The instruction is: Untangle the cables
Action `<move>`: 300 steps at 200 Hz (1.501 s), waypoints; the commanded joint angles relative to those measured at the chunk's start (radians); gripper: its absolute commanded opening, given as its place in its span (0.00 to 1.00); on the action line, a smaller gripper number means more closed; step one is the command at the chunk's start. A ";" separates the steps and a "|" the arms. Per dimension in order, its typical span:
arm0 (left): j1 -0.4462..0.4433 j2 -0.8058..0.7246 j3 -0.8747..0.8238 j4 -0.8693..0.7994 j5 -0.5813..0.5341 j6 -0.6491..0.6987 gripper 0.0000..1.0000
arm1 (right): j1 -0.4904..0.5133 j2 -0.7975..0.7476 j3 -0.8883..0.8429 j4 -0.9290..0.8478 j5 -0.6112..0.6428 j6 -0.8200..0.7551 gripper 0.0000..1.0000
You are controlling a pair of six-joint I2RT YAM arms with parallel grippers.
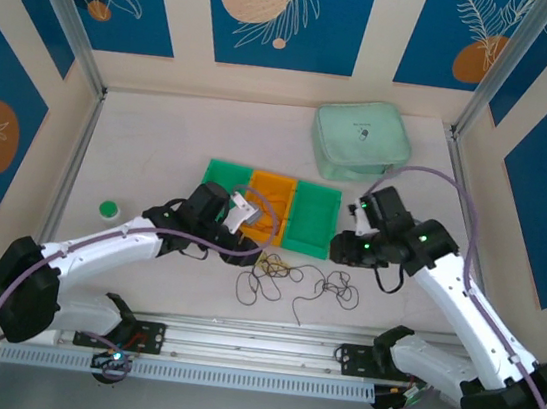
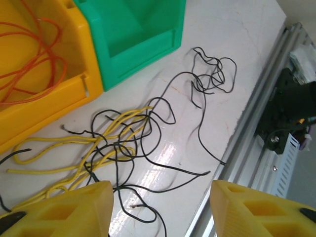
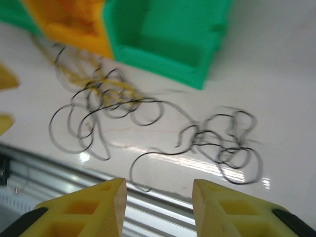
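Observation:
My right gripper needs to move across toward my left gripper and down onto the yellow-black knot's black cable parts below.
The cables lie on the white table in front of the bins. A knot of black and pale yellow strands (image 1: 270, 270) is on the left and a smaller knot of black loops (image 1: 338, 292) on the right. In the left wrist view the yellow-black knot (image 2: 113, 143) lies just ahead of my open left gripper (image 2: 162, 197), with one black strand running below the gap between its fingers. An orange cable (image 2: 34, 64) is coiled in the orange bin (image 2: 74, 94). My right gripper (image 3: 159, 192) is open above the table edge, near the black loops (image 3: 227, 143); nothing is held.
Three bins stand in a row: green (image 1: 225, 176), orange (image 1: 268, 209), green (image 1: 310, 217). A mint pouch (image 1: 361, 140) lies at the back right and a small green round thing (image 1: 108, 209) at the left. An aluminium rail (image 1: 256, 338) runs along the near edge.

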 commanded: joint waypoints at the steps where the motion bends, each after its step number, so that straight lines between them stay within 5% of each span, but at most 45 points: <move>1: 0.007 -0.028 0.006 -0.014 -0.080 -0.056 0.54 | 0.148 0.078 -0.059 0.132 -0.049 0.058 0.40; 52: 0.048 -0.096 -0.012 -0.019 -0.147 -0.135 0.55 | 0.345 0.301 -0.047 0.233 0.018 0.073 0.41; 133: 0.131 -0.268 -0.126 0.009 -0.153 -0.172 0.52 | 0.416 0.491 -0.006 0.335 -0.016 0.078 0.38; 173: 0.150 -0.303 -0.140 -0.018 -0.143 -0.165 0.52 | 0.416 0.574 0.034 0.281 0.090 0.085 0.29; 188: 0.156 -0.315 -0.145 -0.025 -0.147 -0.160 0.51 | 0.416 0.591 0.046 0.273 0.078 0.068 0.16; 201: 0.161 -0.323 -0.149 -0.028 -0.150 -0.156 0.51 | 0.416 0.592 0.060 0.267 0.057 0.054 0.00; 300: 0.167 -0.381 -0.202 0.027 -0.147 -0.091 0.50 | 0.409 0.248 0.443 0.137 -0.066 -0.055 0.00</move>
